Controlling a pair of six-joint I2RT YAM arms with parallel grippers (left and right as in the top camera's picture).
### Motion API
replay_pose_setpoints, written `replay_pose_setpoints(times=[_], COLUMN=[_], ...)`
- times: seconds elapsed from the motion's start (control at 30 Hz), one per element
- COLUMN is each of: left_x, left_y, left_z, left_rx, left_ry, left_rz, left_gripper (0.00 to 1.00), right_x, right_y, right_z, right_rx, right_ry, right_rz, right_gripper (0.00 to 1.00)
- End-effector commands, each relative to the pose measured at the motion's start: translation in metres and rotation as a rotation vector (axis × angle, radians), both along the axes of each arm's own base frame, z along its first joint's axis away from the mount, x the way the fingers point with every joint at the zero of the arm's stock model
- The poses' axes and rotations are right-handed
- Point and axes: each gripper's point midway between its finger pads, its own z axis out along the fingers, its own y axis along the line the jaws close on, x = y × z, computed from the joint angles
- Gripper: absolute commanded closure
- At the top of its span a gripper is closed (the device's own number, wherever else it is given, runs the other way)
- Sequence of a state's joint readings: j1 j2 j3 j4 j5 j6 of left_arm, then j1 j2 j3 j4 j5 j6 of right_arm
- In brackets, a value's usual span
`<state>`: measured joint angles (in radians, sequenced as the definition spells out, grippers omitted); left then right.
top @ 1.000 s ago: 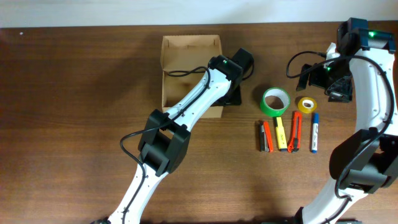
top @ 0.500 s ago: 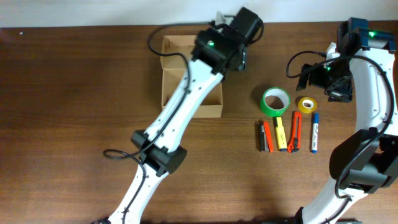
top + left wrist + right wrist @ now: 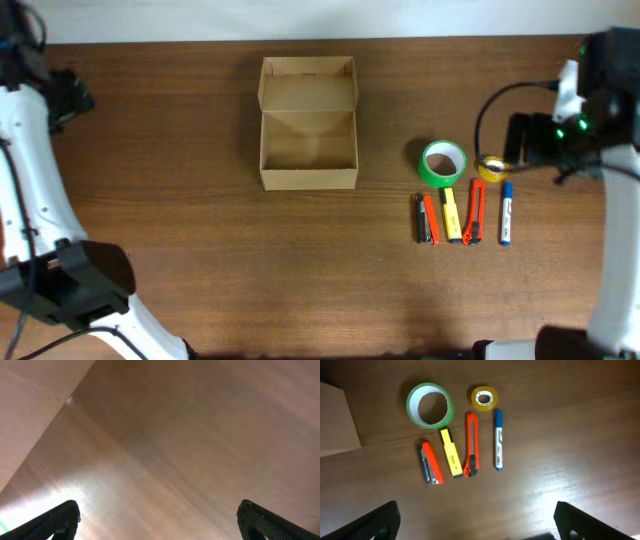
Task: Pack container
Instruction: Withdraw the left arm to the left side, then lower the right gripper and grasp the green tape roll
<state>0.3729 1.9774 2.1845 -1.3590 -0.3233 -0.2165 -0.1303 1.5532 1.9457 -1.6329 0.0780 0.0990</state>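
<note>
My right gripper should go down and move toward the box next, onto the green tape roll's side by the small yellow roll, because the green tape roll's hole faces up.
The container (image 3: 308,122) is an open tan cardboard box at the table's middle back, its flap lid standing up at the far side; its inside looks empty. A corner of it shows in the right wrist view (image 3: 335,420). My left gripper (image 3: 72,98) is far off at the table's left back, open and empty over bare wood (image 3: 157,517). My right gripper (image 3: 522,140) is open and empty above the row of items right of the box (image 3: 477,520).
Right of the box lie a green tape roll (image 3: 430,405), a small yellow tape roll (image 3: 484,398), a red-and-black tool (image 3: 430,462), a yellow highlighter (image 3: 450,452), an orange cutter (image 3: 471,445) and a blue marker (image 3: 498,440). The table's back edge meets a pale wall.
My left arm has swung away from the box to the far left, so the whole box now shows. My right arm has shifted, its gripper now higher and a little further right.
</note>
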Motion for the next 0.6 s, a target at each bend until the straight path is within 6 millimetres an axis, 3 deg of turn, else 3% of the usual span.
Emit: replay_pose_setpoints(times=[0.0, 0.07, 0.17, 0.2, 0.27, 0.33, 0.4, 0.5, 0.57], left_x=[-0.007, -0.016, -0.021, -0.022, -0.022, -0.022, -0.022, -0.022, -0.022], left_y=[0.007, 0.014, 0.012, 0.012, 0.012, 0.012, 0.012, 0.012, 0.012], left_z=[-0.019, -0.044, -0.062, -0.063, -0.063, -0.063, -0.063, -0.063, -0.063], left_rx=[-0.004, -0.028, -0.046, -0.047, -0.047, -0.048, -0.048, -0.048, -0.047], left_ry=[0.057, 0.11, 0.149, 0.152, 0.152, 0.152, 0.152, 0.152, 0.152], left_rz=[-0.053, -0.032, -0.03, -0.03, -0.03, -0.03, -0.031, -0.03, -0.03], left_gripper=[0.0, 0.0, 0.0, 0.0, 0.0, 0.0, 0.0, 0.0, 0.0], right_x=[-0.012, -0.012, 0.013, 0.033, 0.056, 0.073, 0.083, 0.094, 0.103], right_y=[-0.006, -0.005, -0.008, -0.009, -0.003, -0.002, -0.003, 0.006, 0.025], right_z=[0.015, 0.017, -0.011, -0.031, -0.067, -0.112, -0.143, -0.179, -0.195], right_rx=[-0.038, -0.038, -0.003, 0.011, 0.07, 0.093, 0.1, 0.105, 0.173], right_ry=[-0.039, -0.055, 0.016, 0.055, 0.136, 0.248, 0.314, 0.38, 0.393], right_rz=[-0.028, -0.031, -0.086, -0.105, -0.092, -0.078, -0.078, -0.024, 0.054], right_gripper=[0.01, 0.01, 0.01, 0.0, 0.13, 0.12, 0.12, 0.12, 0.15])
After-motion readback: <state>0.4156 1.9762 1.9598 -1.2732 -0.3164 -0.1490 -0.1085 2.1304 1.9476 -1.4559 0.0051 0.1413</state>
